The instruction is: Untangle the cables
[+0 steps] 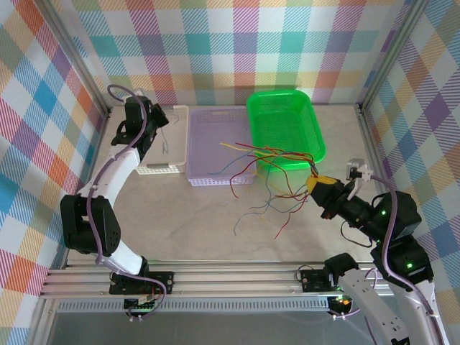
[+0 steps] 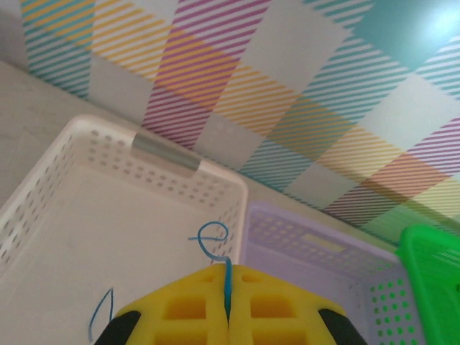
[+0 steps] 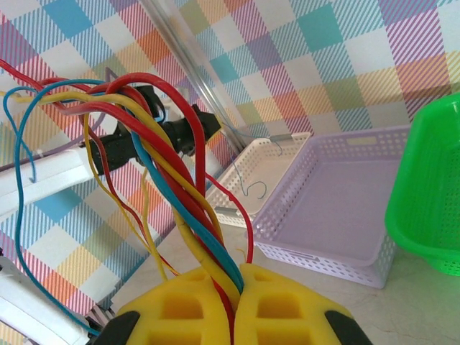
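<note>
The blue cable's loose end already dangles inside the basket. My left gripper needs to lower toward the bottom of the white basket point(image 1: 169, 144) point(image 2: 136, 237) next, then let go of the single thin blue cable.
My right gripper point(image 1: 315, 182) hangs over the table in front of the green basket, shut on a bundle of red, yellow and blue cables point(image 3: 192, 205). The bundle fans out leftward point(image 1: 295, 192) over the table and the purple basket. In the right wrist view the yellow fingers point(image 3: 284, 302) pinch the twisted strands of the right gripper point(image 3: 237, 279). My left gripper point(image 1: 160, 118) is raised above the white basket, shut on a single thin blue cable point(image 2: 213, 239). That cable curls past the closed left gripper point(image 2: 228, 269) and dangles into the basket point(image 3: 249, 184).
Three baskets stand in a row at the back: white point(image 1: 159, 169), purple point(image 1: 215, 178) and green point(image 1: 316, 133). Checked walls close in the back and both sides. Bare table lies in front of the baskets, with a metal rail point(image 1: 230, 277) along the near edge.
</note>
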